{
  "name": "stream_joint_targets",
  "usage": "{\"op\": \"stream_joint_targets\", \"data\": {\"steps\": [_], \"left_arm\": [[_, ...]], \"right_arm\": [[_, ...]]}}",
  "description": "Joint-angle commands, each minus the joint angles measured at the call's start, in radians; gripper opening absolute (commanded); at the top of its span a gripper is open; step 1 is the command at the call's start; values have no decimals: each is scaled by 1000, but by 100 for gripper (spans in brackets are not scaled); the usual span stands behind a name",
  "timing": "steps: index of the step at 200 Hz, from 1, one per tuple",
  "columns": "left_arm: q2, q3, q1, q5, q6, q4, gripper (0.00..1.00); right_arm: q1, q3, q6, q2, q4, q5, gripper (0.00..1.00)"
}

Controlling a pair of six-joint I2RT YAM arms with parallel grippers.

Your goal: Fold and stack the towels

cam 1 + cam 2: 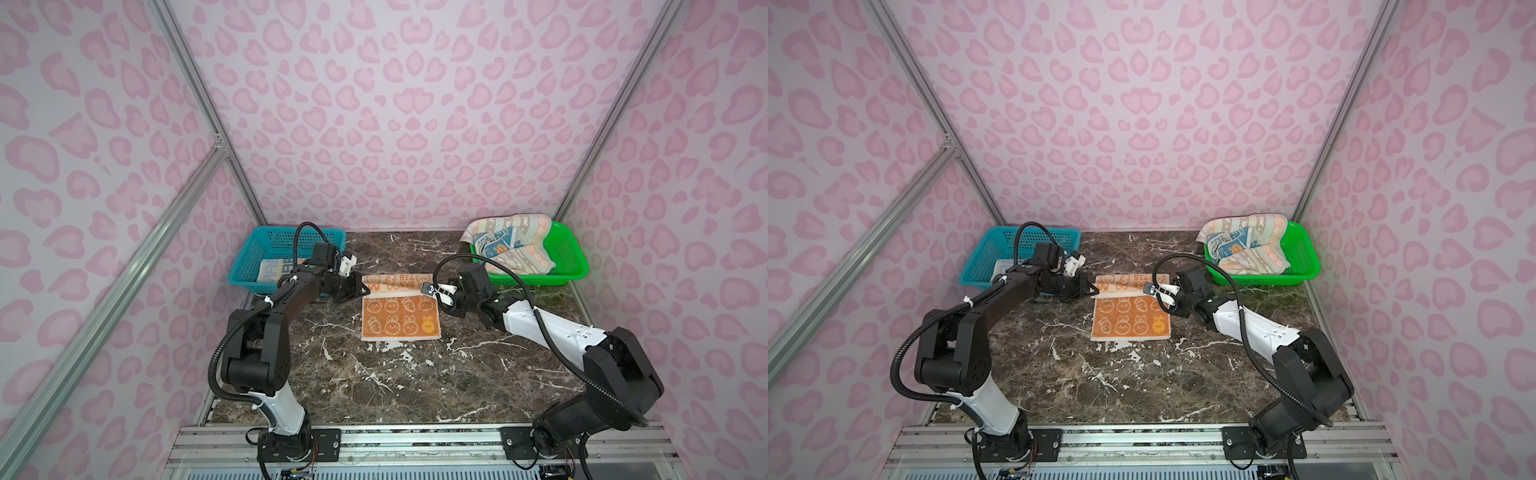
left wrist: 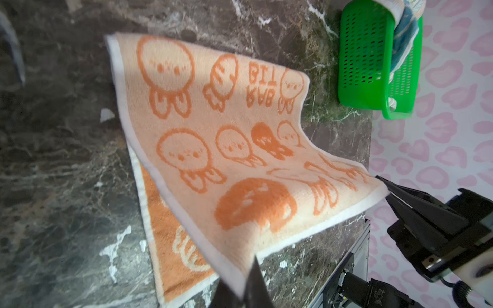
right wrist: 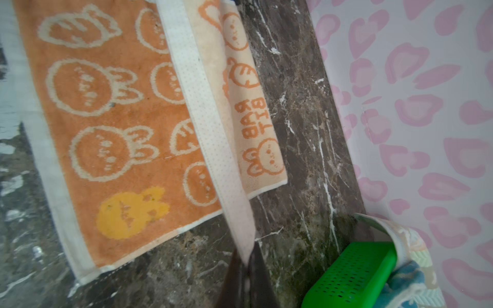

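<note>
The towel's near corner beside the yellow cartoon face (image 1: 437, 337) (image 3: 84, 276) is uncovered, back and below, so my right gripper will next pull the towel's white hem back, lower and let go of it.
An orange towel (image 1: 399, 322) (image 1: 1129, 324) with cream cartoon faces lies in the middle of the marble table. Its far edge is lifted and curled over, so the pale underside (image 2: 213, 133) with orange faces and "RABBIT" lettering shows. My left gripper (image 1: 360, 286) (image 2: 245, 282) is shut on the far left corner. My right gripper (image 1: 428, 289) (image 3: 248, 264) is shut on the white hem at the far right corner. The near half of the towel (image 3: 106, 106) rests flat on the table.
A green basket (image 1: 573, 266) at the back right holds a crumpled chevron towel (image 1: 515, 237) and a blue towel (image 1: 494, 246). A blue basket (image 1: 249, 257) at the back left holds a folded lettered towel (image 1: 276, 270), just behind my left arm.
</note>
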Motion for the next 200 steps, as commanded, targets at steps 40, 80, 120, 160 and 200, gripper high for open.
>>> {"op": "stream_joint_targets", "data": {"steps": [40, 80, 120, 160, 200], "left_arm": [[-44, -163, -20, -18, -38, 63, 3], [-29, -197, -42, -33, -44, 51, 3], [-35, -214, -47, -60, -31, 2, 4], [-22, -229, -52, -76, -33, -3, 8], [-35, -242, -69, -87, -41, -18, 23]], "right_arm": [[64, -95, 103, -15, -15, 53, 0], [102, -140, 142, -5, -7, 75, 0], [126, -169, 169, 4, -16, 96, 0], [140, -180, 183, 31, -12, 106, 9], [159, -178, 197, 45, -61, 137, 22]]}}
